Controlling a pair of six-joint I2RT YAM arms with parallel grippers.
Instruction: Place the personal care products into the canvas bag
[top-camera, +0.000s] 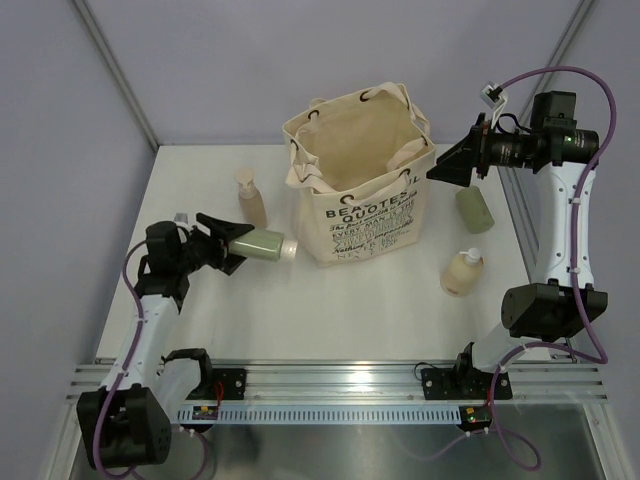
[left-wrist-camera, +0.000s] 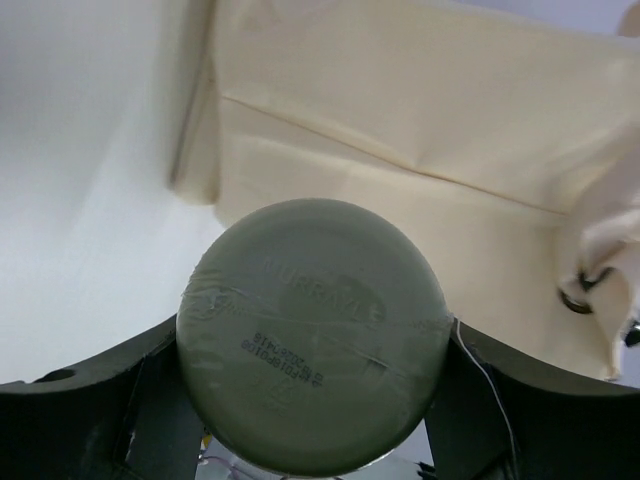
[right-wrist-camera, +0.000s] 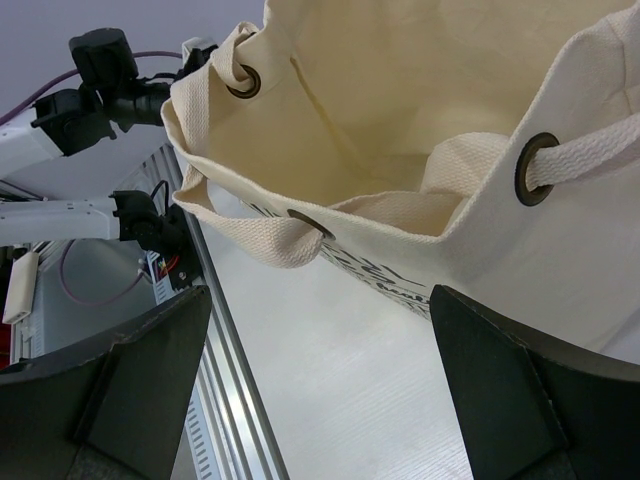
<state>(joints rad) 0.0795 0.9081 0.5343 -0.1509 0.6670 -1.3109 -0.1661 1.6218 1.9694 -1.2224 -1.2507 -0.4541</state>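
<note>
The upright side of the canvas bag blocks a level path, so next my left gripper needs to move up and swing outward across the canvas bag's rim, over the bag's opening (top-camera: 359, 142).
My left gripper (top-camera: 232, 243) is shut on a sage-green tube (top-camera: 262, 244) with a white cap, held lying flat above the table, left of the canvas bag (top-camera: 365, 170). In the left wrist view the tube's round end (left-wrist-camera: 312, 335) fills the space between the fingers, with the bag's side (left-wrist-camera: 420, 150) behind it. My right gripper (top-camera: 450, 160) hangs open beside the bag's upper right rim. Its view looks into the bag's mouth (right-wrist-camera: 420, 120), with nothing between its fingers (right-wrist-camera: 130, 390). A beige pump bottle (top-camera: 252, 203) lies left of the bag. A green bottle (top-camera: 474, 210) and a cream bottle (top-camera: 462, 272) lie to its right.
The bag stands upright with its mouth wide and rope handles drooping over the rim (right-wrist-camera: 260, 235). The enclosure's wall frame (top-camera: 520, 215) runs close behind the right-hand bottles. A metal rail (top-camera: 330, 380) carrying the arm bases borders the table's near edge.
</note>
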